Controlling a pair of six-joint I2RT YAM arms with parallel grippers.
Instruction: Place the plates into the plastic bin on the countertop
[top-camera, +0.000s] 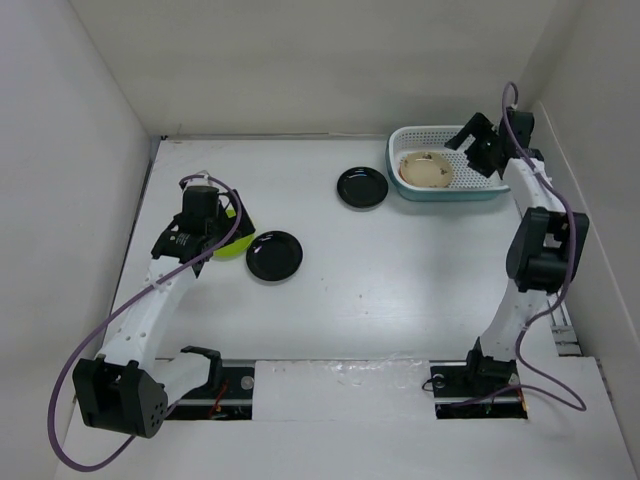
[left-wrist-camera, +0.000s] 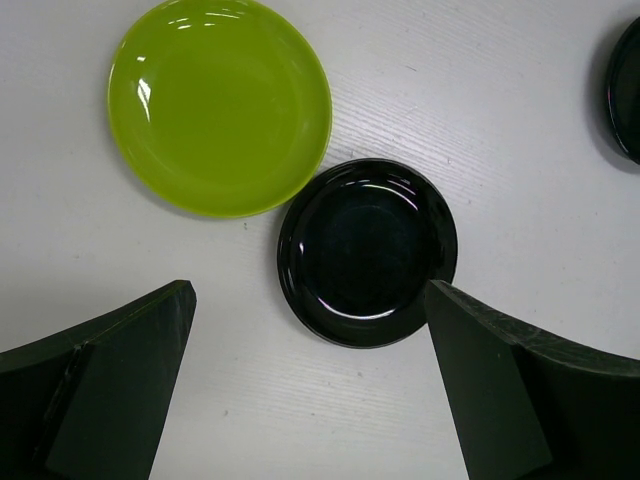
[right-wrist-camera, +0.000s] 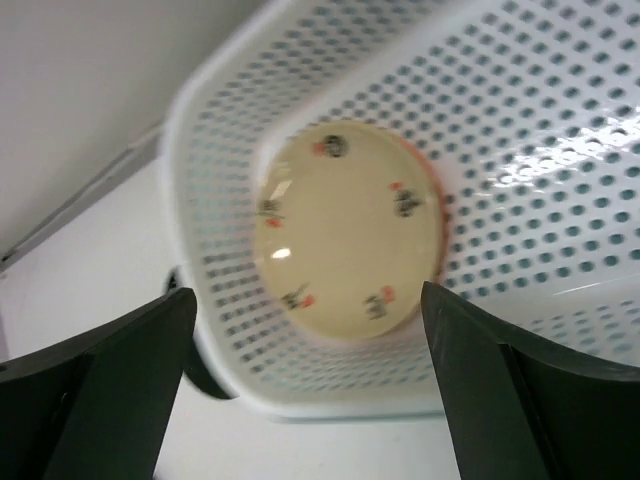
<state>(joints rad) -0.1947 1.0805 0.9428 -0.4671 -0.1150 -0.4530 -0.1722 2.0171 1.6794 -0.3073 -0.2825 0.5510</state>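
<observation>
The robot's right gripper will move across to the left in the top view, back and down, to the near black plate below, onto its free bin-side rim (top-camera: 300, 262).
The white perforated plastic bin (top-camera: 430, 131) stands at the far right of the countertop (top-camera: 400, 290). In it lies a cream plate with dark marks (top-camera: 427, 168), on top of an orange one whose rim shows in the right wrist view (right-wrist-camera: 437, 196). My right gripper (top-camera: 474, 148) is open and empty above the bin's right part. One glossy black plate (top-camera: 362, 187) lies left of the bin, another (top-camera: 274, 255) at mid-left. A lime green plate (top-camera: 240, 244) lies half hidden under my left gripper (top-camera: 218, 238), which is open and empty above both (left-wrist-camera: 310, 400).
White walls close in the left, back and right sides. In the left wrist view the green plate (left-wrist-camera: 220, 105) touches the near black plate (left-wrist-camera: 367, 250); the other black plate (left-wrist-camera: 625, 90) shows at the right edge. The bin wall (right-wrist-camera: 330, 375) is close below my right fingers.
</observation>
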